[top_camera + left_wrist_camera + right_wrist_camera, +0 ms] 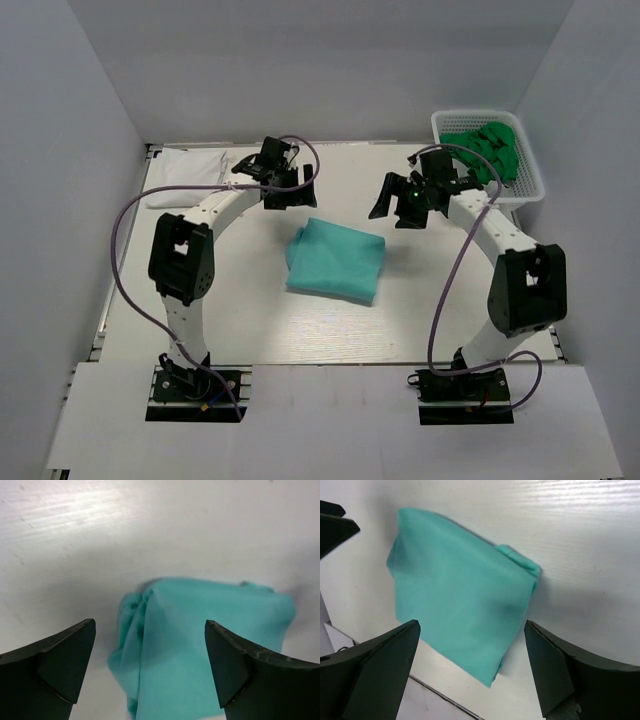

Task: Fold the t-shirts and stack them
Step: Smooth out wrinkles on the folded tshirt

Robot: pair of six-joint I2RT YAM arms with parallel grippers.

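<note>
My left gripper needs to go down and move back to the teal t-shirt's raised edge facing the white t-shirt [190, 176] next. The bunched cloth there lines up between its fingers.
A teal t-shirt [335, 261] lies loosely folded over, with its left side bunched up, in the middle of the white table; it also shows in the left wrist view [205, 645] and the right wrist view [457, 607]. My left gripper [285, 195] is open and empty, raised behind the shirt's far left corner. My right gripper [395, 210] is open and empty, raised off the shirt's far right corner. A folded white t-shirt [190, 176] lies at the far left of the table. Bright green t-shirts [490, 150] fill a white mesh basket [525, 190] at the far right.
Grey walls enclose the table on three sides. The arm bases [195, 385] stand at the near edge, with purple cables [125, 270] looping off each arm. The basket sits just behind my right arm's elbow.
</note>
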